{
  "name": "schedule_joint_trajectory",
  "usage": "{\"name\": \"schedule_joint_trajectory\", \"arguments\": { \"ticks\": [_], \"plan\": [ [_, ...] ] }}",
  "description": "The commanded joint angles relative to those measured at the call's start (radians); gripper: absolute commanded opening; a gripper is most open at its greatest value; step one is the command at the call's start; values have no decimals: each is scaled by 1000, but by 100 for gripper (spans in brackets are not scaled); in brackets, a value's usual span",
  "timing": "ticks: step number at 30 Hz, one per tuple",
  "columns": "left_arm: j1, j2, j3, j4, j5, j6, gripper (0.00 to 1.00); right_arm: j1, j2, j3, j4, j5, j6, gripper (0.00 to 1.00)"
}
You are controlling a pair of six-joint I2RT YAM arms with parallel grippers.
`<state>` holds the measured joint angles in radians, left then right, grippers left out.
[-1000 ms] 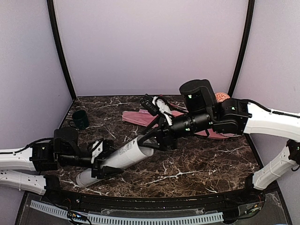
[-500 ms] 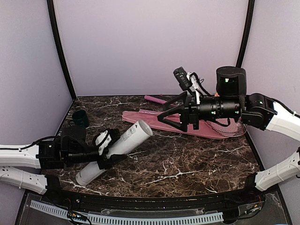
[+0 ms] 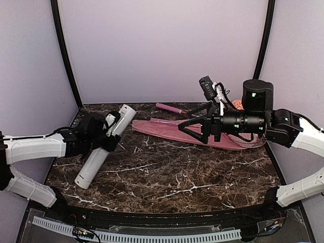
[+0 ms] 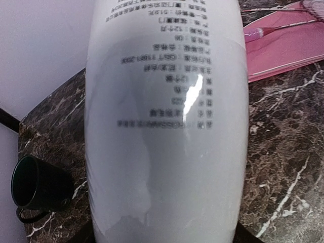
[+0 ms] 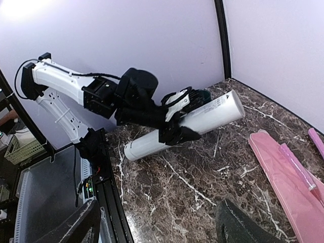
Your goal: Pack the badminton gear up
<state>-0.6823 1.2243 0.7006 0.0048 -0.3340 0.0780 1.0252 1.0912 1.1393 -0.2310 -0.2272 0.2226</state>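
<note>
My left gripper holds the tube (image 4: 167,126) with the tube's far end still raised. It will next lower the tube outward to the marble (image 4: 75,149) beside the cup below, then let go of it with the far end still a little raised, so that the tube drops flat.
The long pale grey tube (image 3: 104,147) is held slanted at the left of the table, its near end above the marble and its far end raised. My left gripper (image 3: 109,132) is shut on its middle. In the left wrist view the tube (image 4: 167,126) fills the frame and hides the fingers. My right gripper (image 3: 190,124) hovers open and empty above the pink racket-shaped cover (image 3: 167,130), well to the right of the tube (image 5: 202,119). Two pink racket handles (image 3: 169,107) lie by the cover at the back, and a racket head (image 3: 249,142) shows under the right arm.
A small dark green cup (image 4: 35,190) stands on the table just left of the tube. An orange-patterned bowl (image 3: 238,104) peeks from behind the right arm at the back right. Purple walls close in the back and sides.
My right gripper drew back from the tube's mouth to the right and opened wider. The left arm swung the tube left, so its raised end now points toward the back.
</note>
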Motion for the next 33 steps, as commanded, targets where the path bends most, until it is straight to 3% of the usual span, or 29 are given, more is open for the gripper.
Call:
{"name": "schedule_joint_trajectory", "arguments": {
  "ticks": [1,9,19,30,33],
  "plan": [
    [91,144,97,16,-47,-3,57,-7,-28,-33,52,8,35,78],
    [203,445,323,-38,-137,78,59,-7,-38,-63,64,5,60,78],
    [272,618,470,-81,-105,124,64,-9,-35,-68,28,85,56,79],
    [295,646,507,-97,-90,120,89,-83,29,-80,-10,129,79,76],
    [294,615,506,-101,-69,122,91,-122,55,-94,-6,118,85,75]
  ]
}}
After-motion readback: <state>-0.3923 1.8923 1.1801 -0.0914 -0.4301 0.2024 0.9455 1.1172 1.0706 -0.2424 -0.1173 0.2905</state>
